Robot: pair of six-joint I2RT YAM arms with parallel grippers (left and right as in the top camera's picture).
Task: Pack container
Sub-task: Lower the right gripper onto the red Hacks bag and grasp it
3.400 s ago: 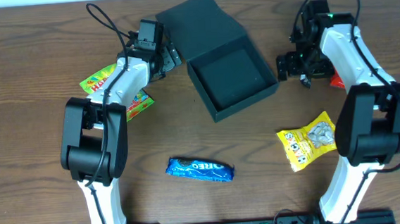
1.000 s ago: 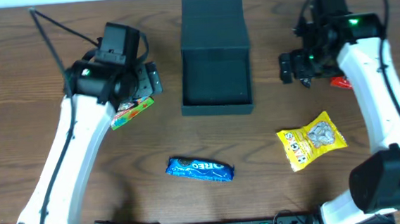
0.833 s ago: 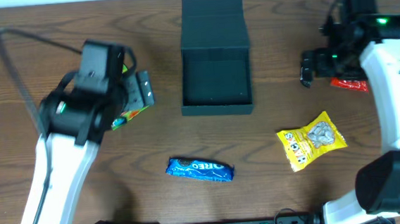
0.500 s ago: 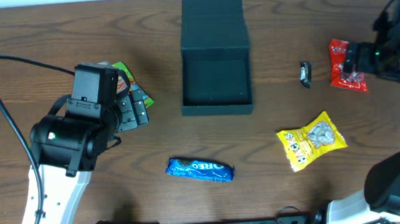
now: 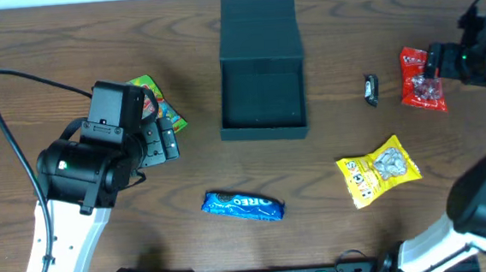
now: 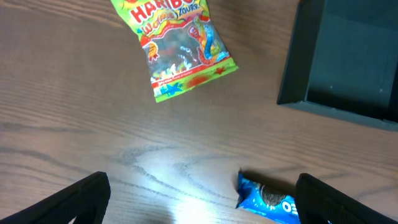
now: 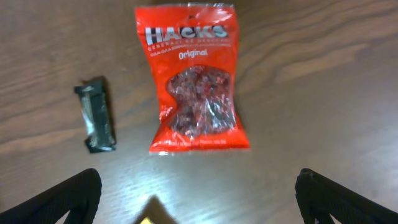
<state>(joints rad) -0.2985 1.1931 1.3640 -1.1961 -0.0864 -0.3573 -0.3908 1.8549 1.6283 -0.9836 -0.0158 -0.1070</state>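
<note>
The red Hacks packet is still well below my right gripper's open fingers, so I will next lower the gripper onto the clear window of the red Hacks packet (image 5: pixel 419 81) and close.
The container (image 5: pixel 264 133) is a dark square box, open and empty, with its flap lid (image 5: pixel 256 22) laid back behind it at the table's top middle. Its corner shows in the left wrist view (image 6: pixel 311 62). My left gripper (image 5: pixel 161 139) is open and empty, left of the box, beside the green Haribo packet (image 5: pixel 150 89). In the left wrist view the jaws (image 6: pixel 202 205) are wide apart above bare wood. My right gripper (image 5: pixel 434 64) is open and empty over the red Hacks packet (image 5: pixel 419 81); the right wrist view shows the jaws (image 7: pixel 199 205) apart.
A blue Oreo packet (image 5: pixel 242 205) lies in front of the box and shows in the left wrist view (image 6: pixel 267 198). A yellow snack packet (image 5: pixel 378 169) lies at front right. A small black packet (image 5: pixel 371 90) lies between box and Hacks packet (image 7: pixel 191 81).
The box went from tilted to square. Both arms drew away from it, the left down and left, the right to the right, uncovering the Hacks and small black packets.
</note>
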